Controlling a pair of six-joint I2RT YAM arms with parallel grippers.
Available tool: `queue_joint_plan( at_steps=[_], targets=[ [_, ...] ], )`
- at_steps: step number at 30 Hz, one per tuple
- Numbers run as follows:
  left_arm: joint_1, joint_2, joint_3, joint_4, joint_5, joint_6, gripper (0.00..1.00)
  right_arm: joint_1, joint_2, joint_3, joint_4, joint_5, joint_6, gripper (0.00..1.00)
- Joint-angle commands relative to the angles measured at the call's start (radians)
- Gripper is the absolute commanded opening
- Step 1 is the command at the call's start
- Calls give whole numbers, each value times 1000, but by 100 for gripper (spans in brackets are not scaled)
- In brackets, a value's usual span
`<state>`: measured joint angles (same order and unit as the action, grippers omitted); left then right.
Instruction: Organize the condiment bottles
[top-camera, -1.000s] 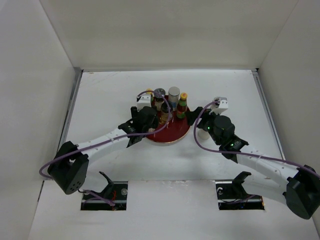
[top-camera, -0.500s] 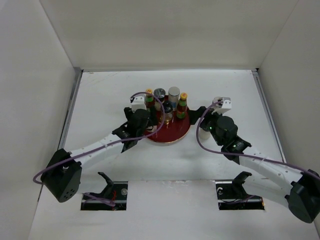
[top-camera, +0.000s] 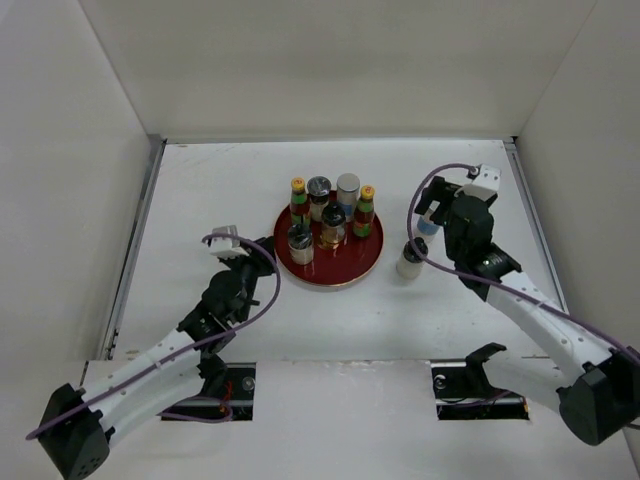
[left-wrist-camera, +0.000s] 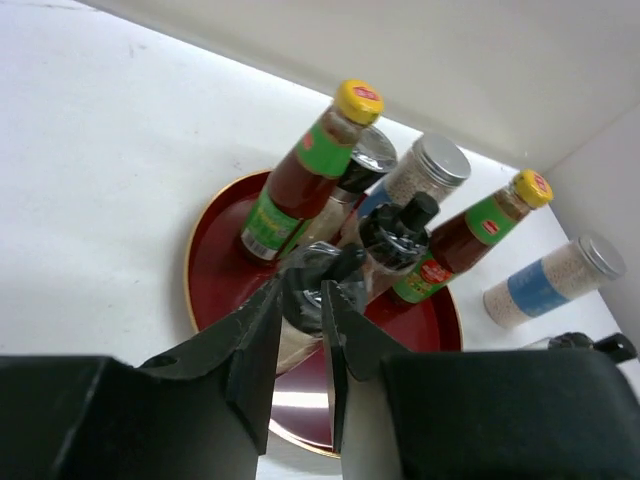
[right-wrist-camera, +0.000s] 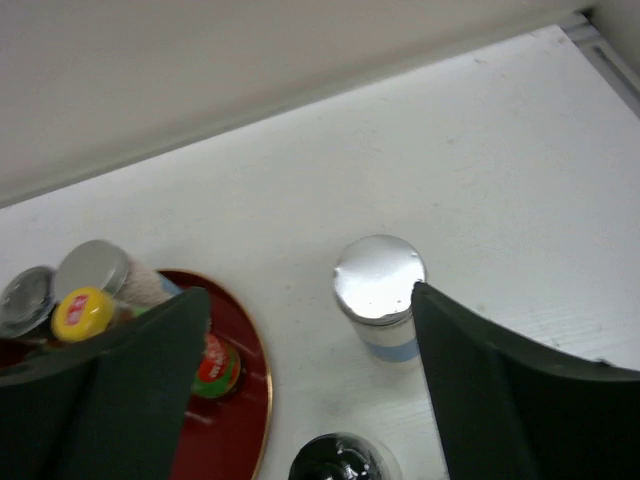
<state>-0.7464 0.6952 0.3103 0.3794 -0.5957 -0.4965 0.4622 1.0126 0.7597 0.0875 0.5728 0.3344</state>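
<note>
My right gripper shifts to the right in its wrist view next and lowers around the blue-label shaker's silver lid (top-camera: 430, 212) (right-wrist-camera: 379, 278), because the lid sits nearer one finger.
Several condiment bottles stand on the red round tray (top-camera: 345, 266): two red-sauce bottles (top-camera: 298, 198) (top-camera: 365, 211), a silver-lidded shaker (top-camera: 347, 191) and dark-lidded jars (top-camera: 332, 226). A squat jar (top-camera: 300, 243) stands at the tray's front left. My left gripper (top-camera: 268, 250) sits just off the tray's left rim, narrowly open and empty; in its wrist view the gripper (left-wrist-camera: 303, 288) points at that jar (left-wrist-camera: 300, 345). My right gripper (top-camera: 432, 214) is wide open over a blue-label shaker (right-wrist-camera: 380, 290) on the table. A dark-lidded jar (top-camera: 410, 258) stands beside the tray.
White walls close in the table on the left, back and right. The blue-label shaker (left-wrist-camera: 550, 280) and the loose jar (right-wrist-camera: 340, 462) stand right of the tray rim (right-wrist-camera: 262, 400). The arm bases are at the near edge.
My left gripper has pulled back from the tray toward the near left, leaving a jar at the tray's front left. My right gripper has moved back and right to above the blue-label shaker.
</note>
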Motion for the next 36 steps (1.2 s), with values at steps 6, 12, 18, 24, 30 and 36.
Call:
queue_joint_plan(
  at_steps=[6,12,18,24,30,36],
  targets=[
    [101,-39,-138,197,22,-80,23,-136,231,161,-169,-25,-40,100],
    [106,15,-186,262,40,-122,27,-162,325,196,-163,-97,-35,100],
    [111,36,-192,269,45,-123,28,-159,414,240,-153,-140,-34,96],
    [124,46,-195,269,45,-132,28,-153,440,240,-150,-104,-25,78],
    [135,79,-197,282,47,-140,29,-126,275,199,-14,30,-75,52],
    [144,96,-204,300,47,-152,31,-26,45,211,35,45,-129,48]
  ],
)
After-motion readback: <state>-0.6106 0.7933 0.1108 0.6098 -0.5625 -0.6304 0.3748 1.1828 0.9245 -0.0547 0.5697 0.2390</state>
